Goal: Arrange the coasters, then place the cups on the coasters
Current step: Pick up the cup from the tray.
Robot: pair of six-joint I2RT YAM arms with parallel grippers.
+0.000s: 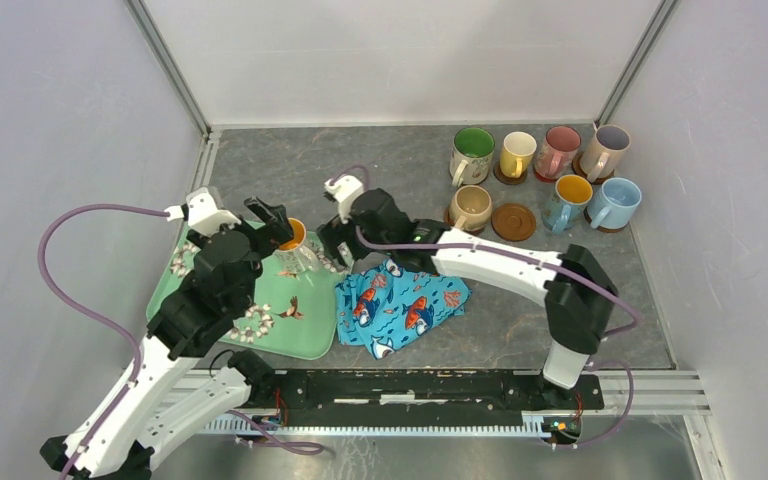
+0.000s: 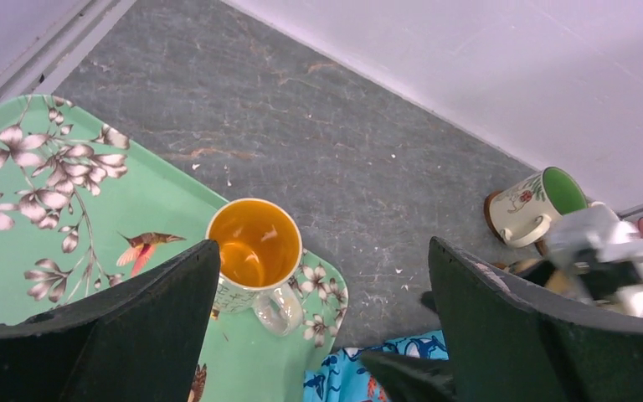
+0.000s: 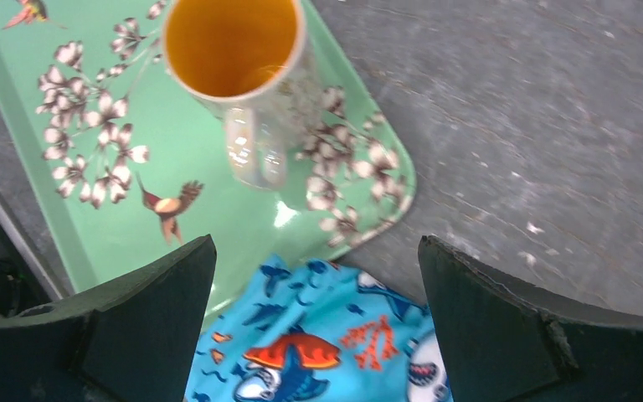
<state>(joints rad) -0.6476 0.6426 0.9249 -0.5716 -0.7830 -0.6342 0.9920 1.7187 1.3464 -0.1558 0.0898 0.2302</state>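
Observation:
I will move my right gripper left in the top view and down to close on the orange-lined cup's handle, which faces the near side.
An orange-lined cup [image 1: 295, 240] stands upright on the green floral tray [image 1: 305, 325], handle toward the near side. My left gripper [image 1: 276, 224] hangs open well above it, and the cup [image 2: 255, 251] sits below its fingers, not gripped. My right gripper [image 1: 329, 248] is open to the cup's right, above the tray corner and the cloth. In the right wrist view the cup [image 3: 234, 50] is ahead of the open gripper [image 3: 316, 244]. Several cups, among them a green-lined one [image 1: 472, 155], stand on coasters at the back right. One brown coaster [image 1: 513, 221] lies bare.
A blue fish-print cloth [image 1: 400, 305] lies crumpled right of the tray, under my right arm. White walls with metal rails close in the table on the left, back and right. The cups at the back right stand in two rows.

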